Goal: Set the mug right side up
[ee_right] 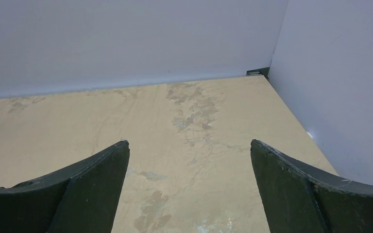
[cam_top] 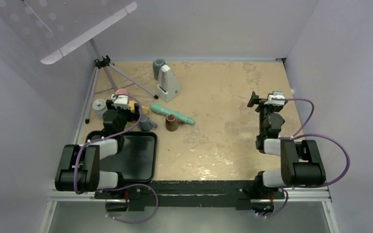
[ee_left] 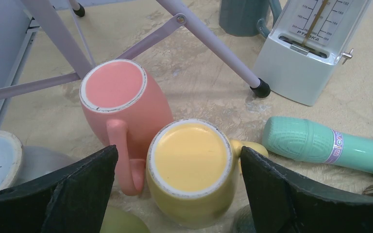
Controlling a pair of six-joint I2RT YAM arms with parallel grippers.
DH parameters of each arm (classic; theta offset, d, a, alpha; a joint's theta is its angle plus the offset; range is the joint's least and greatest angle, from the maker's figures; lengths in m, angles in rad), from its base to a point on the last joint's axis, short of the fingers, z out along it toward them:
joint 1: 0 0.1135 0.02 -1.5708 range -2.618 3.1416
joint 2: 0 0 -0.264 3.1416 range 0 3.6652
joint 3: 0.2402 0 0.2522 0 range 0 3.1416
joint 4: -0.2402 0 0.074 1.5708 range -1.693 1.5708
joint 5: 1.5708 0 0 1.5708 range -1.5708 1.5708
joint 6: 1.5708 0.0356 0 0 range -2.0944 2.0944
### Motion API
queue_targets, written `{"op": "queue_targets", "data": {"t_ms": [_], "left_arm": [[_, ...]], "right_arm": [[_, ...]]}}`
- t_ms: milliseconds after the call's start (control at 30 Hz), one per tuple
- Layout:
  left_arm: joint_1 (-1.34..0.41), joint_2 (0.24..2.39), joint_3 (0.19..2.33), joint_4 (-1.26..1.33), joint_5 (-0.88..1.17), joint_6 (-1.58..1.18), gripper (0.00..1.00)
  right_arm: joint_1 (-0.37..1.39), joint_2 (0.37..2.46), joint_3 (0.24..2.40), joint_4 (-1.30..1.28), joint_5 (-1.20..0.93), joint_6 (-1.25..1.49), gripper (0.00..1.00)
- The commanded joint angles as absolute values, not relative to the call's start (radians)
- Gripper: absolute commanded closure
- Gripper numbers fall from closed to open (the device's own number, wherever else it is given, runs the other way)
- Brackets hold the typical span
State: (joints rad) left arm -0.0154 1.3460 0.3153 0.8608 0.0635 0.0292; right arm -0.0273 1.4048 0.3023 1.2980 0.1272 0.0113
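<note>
The robot's left gripper should next pull back from the yellow mug point(ee_left: 190, 165) and turn down onto the green mug, since the green mug is nearer the robot's base.
Two mugs stand upside down side by side at the left of the table. The yellow mug point(ee_left: 190, 165) stands base up between my left gripper's point(ee_left: 178, 150) open fingers, which flank it without touching. The pink mug point(ee_left: 121, 102) stands base up just behind and left of it, its handle beside the yellow mug. In the top view my left gripper point(cam_top: 120, 108) hides part of the yellow mug; the pink mug point(cam_top: 121, 91) shows just beyond it. A brown mug point(cam_top: 173, 122) stands upside down further right. My right gripper point(ee_right: 189, 143) is open and empty over bare table at the right point(cam_top: 255, 100).
A teal tube point(ee_left: 330, 145) lies right of the yellow mug. A white metronome point(ee_left: 311, 48) and a dark teal mug point(ee_left: 245, 17) stand behind. Tripod legs point(ee_left: 209, 41) cross the table above the pink mug. A grey mug point(cam_top: 98, 106) stands far left. A black tray point(cam_top: 143, 160) sits near my left base.
</note>
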Motion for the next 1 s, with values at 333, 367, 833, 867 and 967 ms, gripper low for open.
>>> {"op": "queue_targets", "data": {"t_ms": [333, 367, 833, 867, 967], "left_arm": [[-0.018, 1.333, 0.313, 0.906, 0.029, 0.022, 0.0], [-0.018, 1.32, 0.32, 0.884, 0.026, 0.02, 0.0], [-0.034, 0.857, 0.898, -0.692, 0.651, 0.815, 0.06], [-0.049, 0.916, 0.99, -0.917, 0.67, 0.975, 0.08], [-0.08, 1.145, 1.241, -1.371, 0.515, 1.368, 0.17]], "right_arm": [[-0.029, 1.135, 0.399, 1.048, 0.03, 0.006, 0.01], [-0.03, 1.119, 0.397, 1.049, 0.015, 0.005, 0.01], [-0.029, 0.875, 0.597, 0.552, -0.383, -0.157, 0.02], [-0.029, 0.874, 0.61, 0.53, -0.426, -0.162, 0.02], [-0.028, 0.877, 0.639, 0.468, -0.518, -0.17, 0.02]]}}
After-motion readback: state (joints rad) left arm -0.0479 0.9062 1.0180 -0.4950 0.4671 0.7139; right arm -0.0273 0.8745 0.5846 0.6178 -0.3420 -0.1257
